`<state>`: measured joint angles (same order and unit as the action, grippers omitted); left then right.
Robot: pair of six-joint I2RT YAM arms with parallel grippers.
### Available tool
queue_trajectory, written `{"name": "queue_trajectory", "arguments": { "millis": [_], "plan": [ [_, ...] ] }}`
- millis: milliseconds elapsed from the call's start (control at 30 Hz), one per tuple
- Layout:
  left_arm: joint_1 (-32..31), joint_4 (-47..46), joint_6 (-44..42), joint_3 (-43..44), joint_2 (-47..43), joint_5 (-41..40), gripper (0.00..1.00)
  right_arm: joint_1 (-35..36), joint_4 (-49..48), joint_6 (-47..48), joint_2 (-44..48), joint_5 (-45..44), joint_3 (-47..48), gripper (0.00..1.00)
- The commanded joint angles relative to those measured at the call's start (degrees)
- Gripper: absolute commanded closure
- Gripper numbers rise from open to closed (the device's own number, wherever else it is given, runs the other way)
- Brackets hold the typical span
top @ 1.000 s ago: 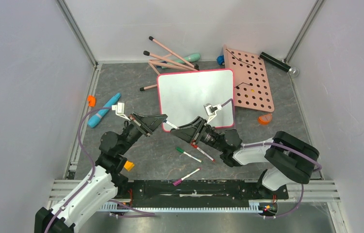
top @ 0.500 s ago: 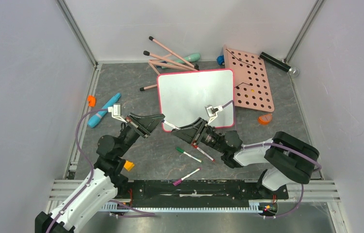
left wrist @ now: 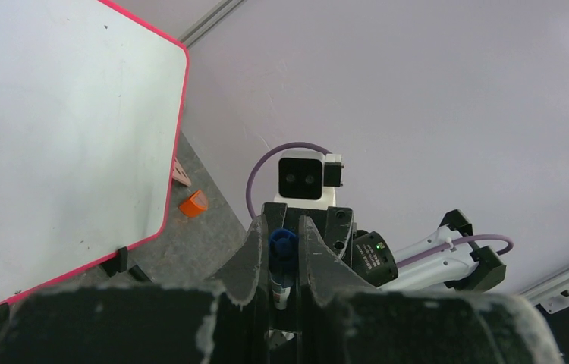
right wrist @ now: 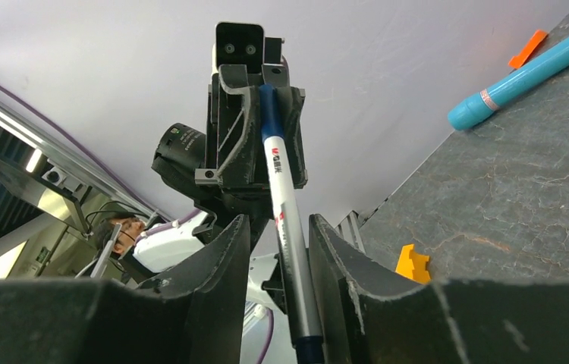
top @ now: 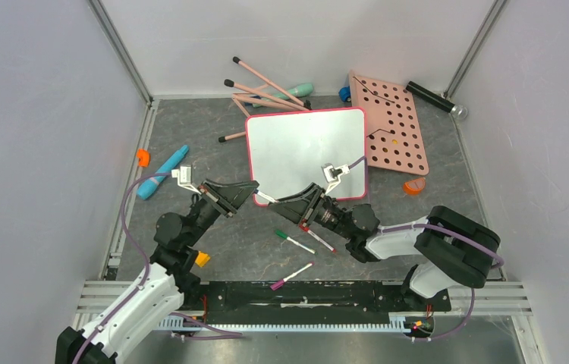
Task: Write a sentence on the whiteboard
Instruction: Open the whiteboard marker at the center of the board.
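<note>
Next, my left gripper pulls away from the marker, tips down and lets go of the marker's cap, as bare tabletop lies below it, to its left in the top view.
The whiteboard [top: 304, 152] stands propped up at a tilt in the middle of the table, white with a pink-red rim, and its face is blank; no sentence shows on it. It also shows in the left wrist view [left wrist: 54, 152]. My left gripper [top: 253, 189] and right gripper [top: 278, 206] point at each other just off the board's near-left corner, with a white marker [top: 265, 197] bridging them. My left gripper [left wrist: 284, 227] is shut on the marker's blue cap [left wrist: 283, 243]. My right gripper [right wrist: 280, 227] stands open around the marker's body [right wrist: 285, 220], which lies against one finger.
Loose markers lie near the arms: green-capped [top: 293, 241], red [top: 318, 241], pink [top: 290, 276]. A pink pegboard [top: 395, 133] and an orange cap [top: 415, 186] sit right of the board. Pink sticks [top: 266, 91] lie behind it, a teal pen [top: 161, 173] at left.
My left gripper has drawn back a little to the left and toward the near edge, still shut on the cap. The right gripper has barely moved.
</note>
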<state>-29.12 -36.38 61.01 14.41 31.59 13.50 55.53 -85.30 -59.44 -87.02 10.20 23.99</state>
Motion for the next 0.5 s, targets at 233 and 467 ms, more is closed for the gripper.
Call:
{"name": "queue_trajectory", "arguments": {
  "millis": [233,467],
  "plan": [
    [-0.1,-4.0,0.9,-1.3,-0.4,-0.8,0.98,-0.1,-12.0,0.8,1.0,-0.6,1.8,0.93],
    [0.1,8.7,-2.7,2.7,-2.7,-6.3,0.98,-0.7,-14.8,0.5,3.1,-0.7,-5.3,1.00]
  ]
}}
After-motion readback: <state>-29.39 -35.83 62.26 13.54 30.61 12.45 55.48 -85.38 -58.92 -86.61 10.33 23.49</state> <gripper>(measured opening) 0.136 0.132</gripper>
